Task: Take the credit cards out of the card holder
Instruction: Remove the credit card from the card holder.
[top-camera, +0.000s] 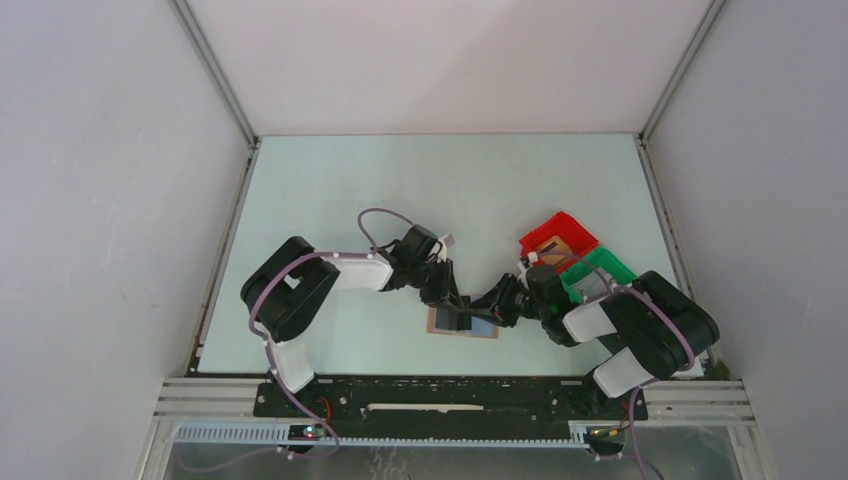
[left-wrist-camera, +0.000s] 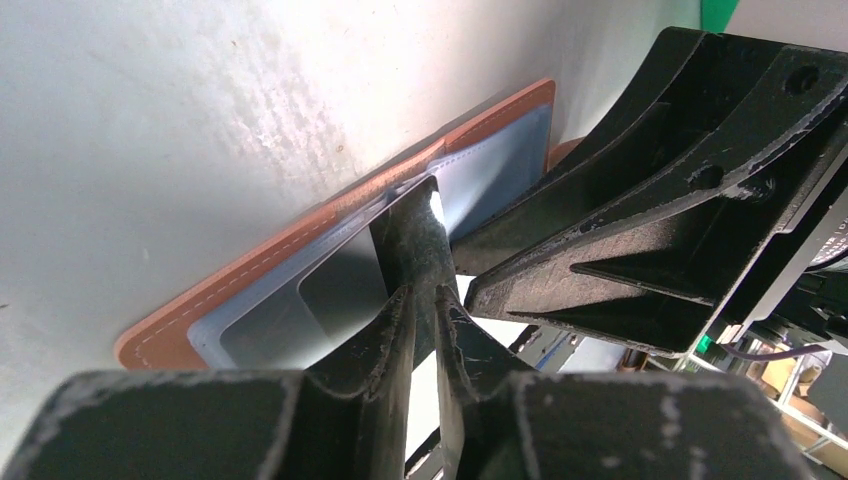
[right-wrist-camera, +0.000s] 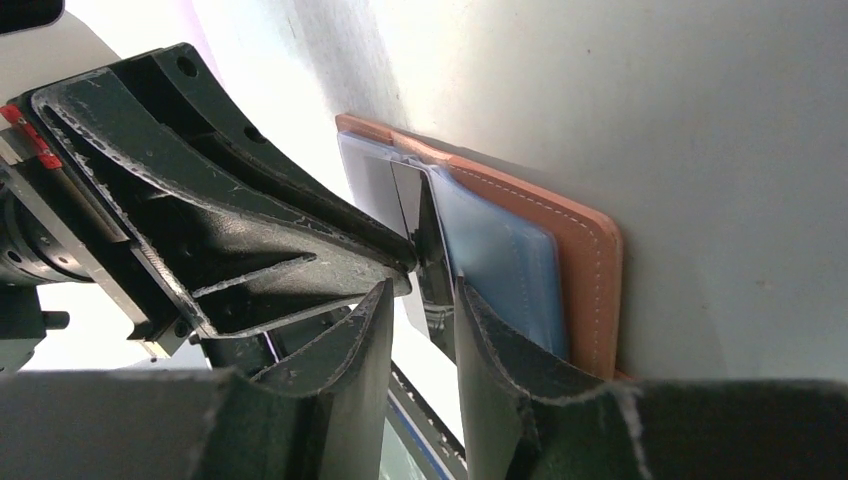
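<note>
The right gripper moves away from my left gripper's fingertip close by next, then closes on the near edge (top-camera: 466, 315) (right-wrist-camera: 438, 316) of the card.
The card holder (top-camera: 437, 323) lies open and flat on the table between the arms, tan-brown with blue-grey inner panels (right-wrist-camera: 500, 255). It also shows in the left wrist view (left-wrist-camera: 300, 235). A dark card (left-wrist-camera: 415, 225) stands up out of its middle fold and also shows in the right wrist view (right-wrist-camera: 405, 195). My left gripper (left-wrist-camera: 425, 290) is closed down on this card's edge, and in the top view it (top-camera: 455, 308) is over the holder. My right gripper (right-wrist-camera: 425, 290) is slightly open around the same card, with one finger against the blue panel. In the top view it (top-camera: 482, 308) meets the left one tip to tip.
A red bin (top-camera: 572, 222) and a green bin (top-camera: 615, 262) stand side by side just behind the right arm, with something brown in the red one. White walls close in the table on three sides.
</note>
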